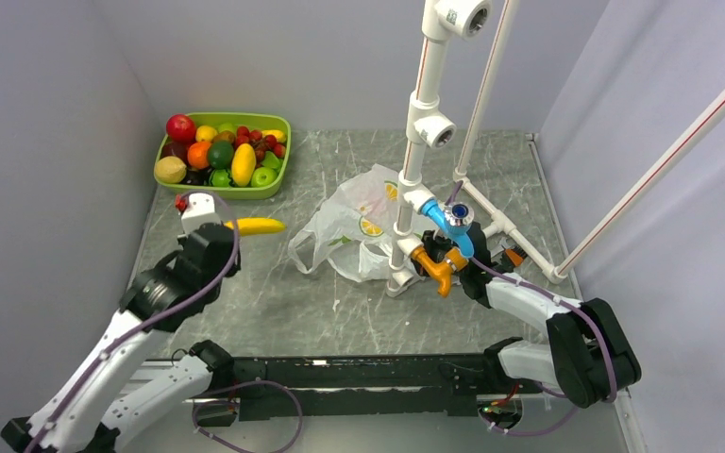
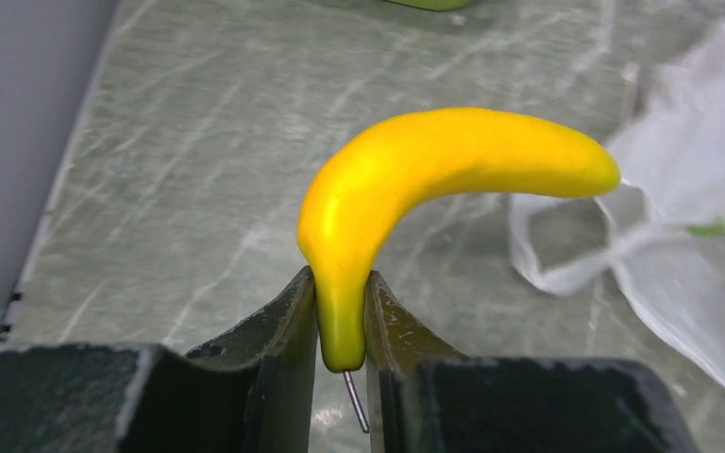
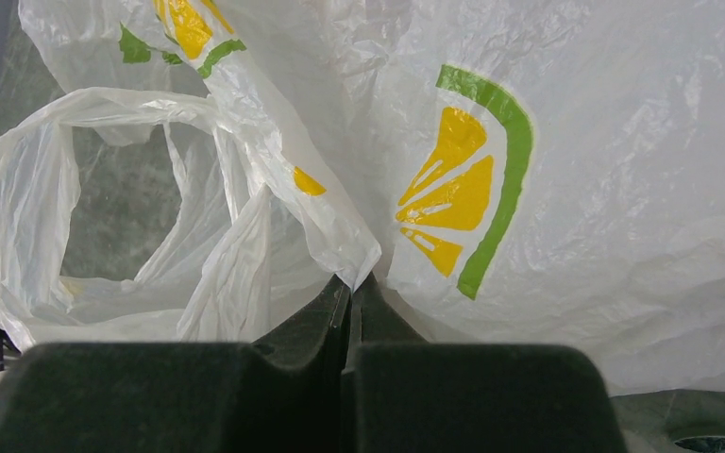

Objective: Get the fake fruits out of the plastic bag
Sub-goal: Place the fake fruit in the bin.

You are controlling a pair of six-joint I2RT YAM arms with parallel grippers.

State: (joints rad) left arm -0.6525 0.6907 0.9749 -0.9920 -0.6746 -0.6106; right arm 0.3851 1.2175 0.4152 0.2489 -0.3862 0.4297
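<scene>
The banana [image 1: 257, 226] will go outward next, as I move it with my left gripper over the near side of the fruit-filled lime-green tray.
My left gripper [image 2: 340, 276] is shut on the stem end of the yellow banana [image 2: 434, 160] and holds it above the table, left of the plastic bag [image 2: 699, 236]. In the top view the banana [image 1: 257, 226] sticks out to the right of the left gripper [image 1: 215, 223]. The white bag [image 1: 354, 226], printed with lemon slices, lies crumpled mid-table. My right gripper [image 3: 351, 283] is shut on a fold of the bag [image 3: 576, 189] next to its loop handle. In the top view the right gripper [image 1: 427, 247] is mostly hidden behind pipe fittings. I see no fruit inside the bag.
A lime-green tray [image 1: 278, 123] at the back left holds several fruits, among them a red apple [image 1: 180, 126] and a dull yellow round fruit [image 1: 170, 170]. A white pipe frame [image 1: 415, 142] with blue and orange fittings stands right of the bag. Grey walls enclose the table.
</scene>
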